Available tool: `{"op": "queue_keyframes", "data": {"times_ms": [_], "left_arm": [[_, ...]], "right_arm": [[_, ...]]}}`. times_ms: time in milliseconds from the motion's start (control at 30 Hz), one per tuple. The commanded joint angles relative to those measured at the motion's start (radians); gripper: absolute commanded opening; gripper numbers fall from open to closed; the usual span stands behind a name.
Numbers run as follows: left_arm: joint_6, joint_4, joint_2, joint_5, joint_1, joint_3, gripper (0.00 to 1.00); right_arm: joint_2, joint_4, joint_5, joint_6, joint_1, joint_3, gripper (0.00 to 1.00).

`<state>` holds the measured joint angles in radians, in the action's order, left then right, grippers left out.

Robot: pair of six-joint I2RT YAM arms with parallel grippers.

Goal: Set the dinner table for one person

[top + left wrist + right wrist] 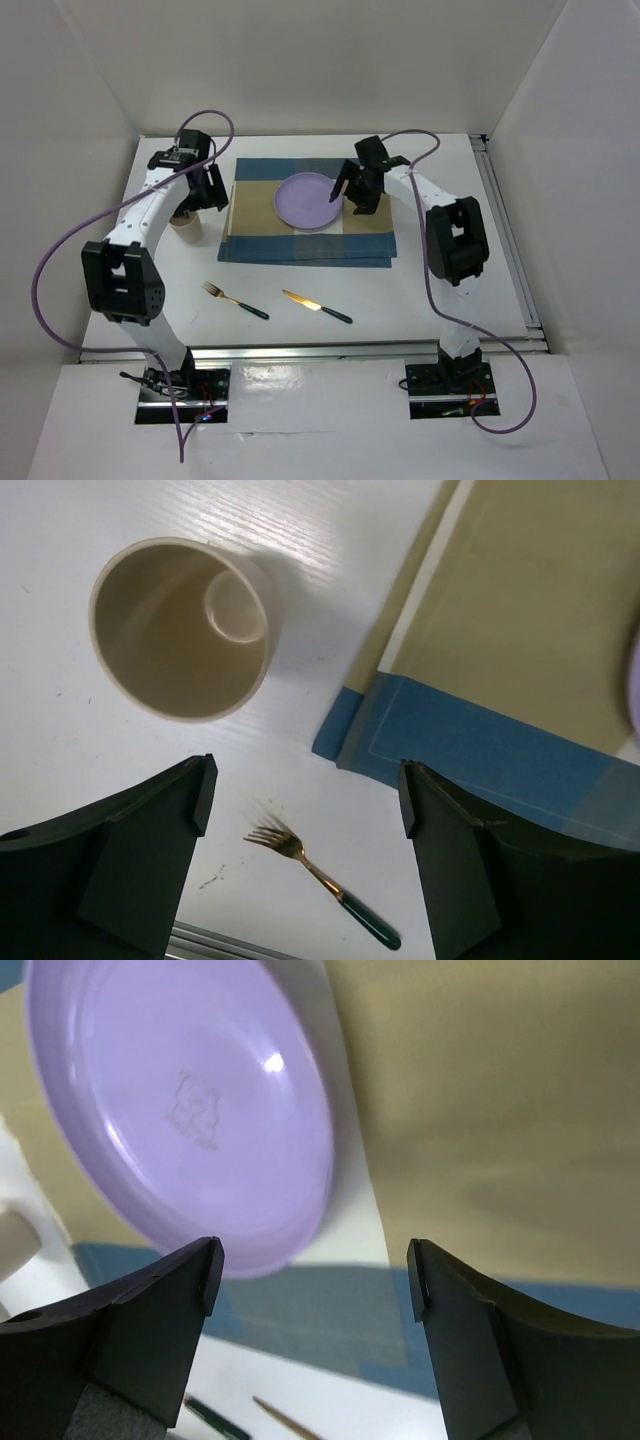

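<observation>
My left gripper will next move down and toward the beige cup (182, 628), onto the placemat (300, 245) side of the cup's rim, because its open fingers are still clear of the cup.
The white dinner table (440, 290) holds a striped blue, beige and white placemat (300, 245) with a lilac plate (309, 201) on it. A beige cup (182, 628) stands upright left of the placemat (520, 650), partly hidden under my left arm in the top view (187, 226). A gold fork (235, 299) with a dark green handle and a matching knife (316, 306) lie near the front. My left gripper (305, 795) is open above the table right by the cup. My right gripper (315, 1278) is open just beside the plate (190, 1110), over the placemat (500, 1110).
Aluminium rails run along the front edge (330, 350) and the right edge (505, 230). White walls enclose the table on three sides. Purple cables loop off both arms (45, 270).
</observation>
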<state>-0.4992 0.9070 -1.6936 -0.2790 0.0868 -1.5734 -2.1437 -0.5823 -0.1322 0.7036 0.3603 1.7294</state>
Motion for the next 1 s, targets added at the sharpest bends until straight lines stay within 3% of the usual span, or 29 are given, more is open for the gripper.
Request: {"op": "queue_keyframes", "data": {"times_ms": [0,133,467,633,800,967], "left_arm": [[0.004,0.010,-0.076,-0.075,-0.005,-0.057,0.91],[-0.036,0.000,-0.149,-0.107,-0.005,-0.085,0.90],[-0.079,-0.031,-0.207,-0.114,-0.044,-0.085,0.80],[-0.079,-0.042,-0.207,-0.086,-0.044,-0.065,0.63],[-0.061,-0.051,-0.150,-0.042,-0.044,-0.056,0.25],[-0.039,-0.060,-0.135,-0.023,-0.044,-0.056,0.03]], "right_arm": [[0.189,0.013,0.055,-0.030,-0.004,-0.071,0.87],[0.292,0.036,0.043,-0.049,-0.038,-0.154,0.87],[0.349,-0.005,0.046,-0.096,-0.038,-0.228,0.87],[0.378,-0.005,0.055,-0.087,-0.038,-0.260,0.85],[0.399,-0.014,0.066,-0.087,-0.038,-0.260,0.84],[0.430,-0.024,0.075,-0.087,-0.038,-0.269,0.84]]}}
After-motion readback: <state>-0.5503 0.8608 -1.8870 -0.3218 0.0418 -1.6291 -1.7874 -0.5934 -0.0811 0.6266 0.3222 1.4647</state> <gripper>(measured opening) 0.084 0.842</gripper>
